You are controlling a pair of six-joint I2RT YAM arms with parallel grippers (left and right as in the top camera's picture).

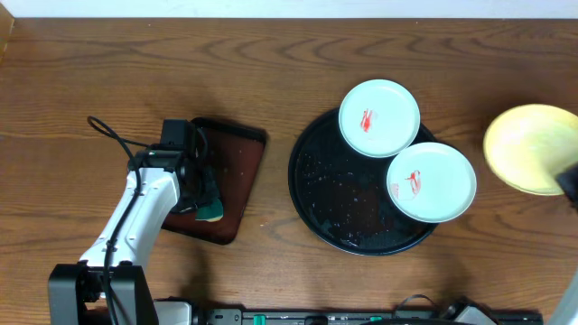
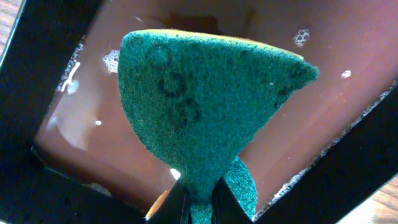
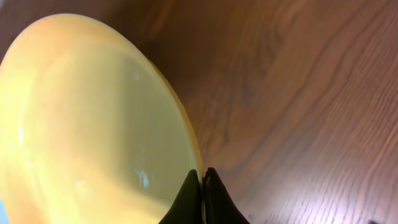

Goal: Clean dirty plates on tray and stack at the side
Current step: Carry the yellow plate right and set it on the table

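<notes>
I should next lower the smear-free yellow plate with my right gripper onto the bare wood below it, beside the black tray, and release the plate's rim.
Two pale mint plates (image 1: 379, 118) (image 1: 431, 181), each with a red smear at the centre, lie on the right half of the round black tray (image 1: 330, 194). A pale yellow plate (image 1: 531, 148) is off the tray at the far right, over bare wood. My right gripper (image 3: 203, 186) is shut on its rim; the plate (image 3: 81, 124) is tilted and shows no smear. My left gripper (image 2: 200, 202) is shut on a green sponge (image 2: 211, 106), above the maroon tray (image 2: 323, 93).
The rectangular maroon tray (image 1: 237, 176) holds a soapy film and lies left of the black tray. Brown wood tabletop (image 1: 271, 63) runs along the back and between the trays. The left arm (image 1: 135, 217) reaches in from the front left.
</notes>
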